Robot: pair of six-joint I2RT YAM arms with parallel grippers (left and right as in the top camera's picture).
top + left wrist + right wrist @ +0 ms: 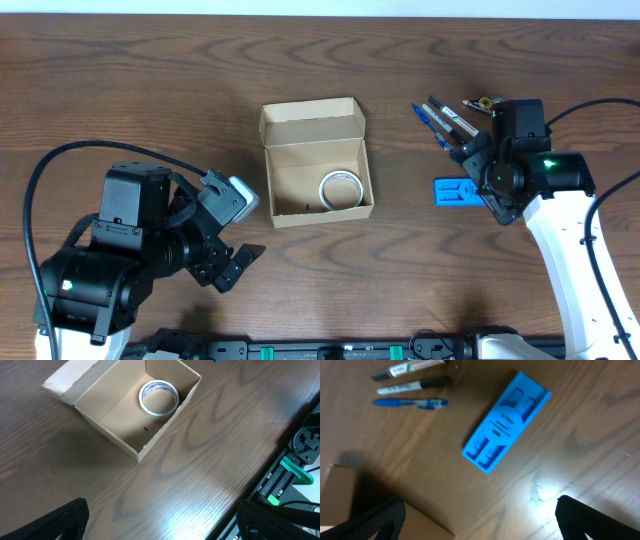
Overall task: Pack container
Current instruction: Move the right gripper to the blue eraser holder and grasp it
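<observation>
Next, my right gripper lowers and turns so its fingers straddle the blue plastic eraser holder's middle, since that lies below the gripper, slanted.
The container is an open tan cardboard box at the table's middle, its flap lid standing up at the back. A white tape ring lies inside at the right; both show in the left wrist view, box and ring. A blue plastic eraser holder lies right of the box, also in the right wrist view. Three pens lie behind it. My left gripper is open and empty, front left of the box. My right gripper is open and empty above the eraser holder.
A small dark and gold object lies by the pens at the back right. The table's front edge with a black rail and green clamp runs close to my left gripper. A corner of the box shows in the right wrist view.
</observation>
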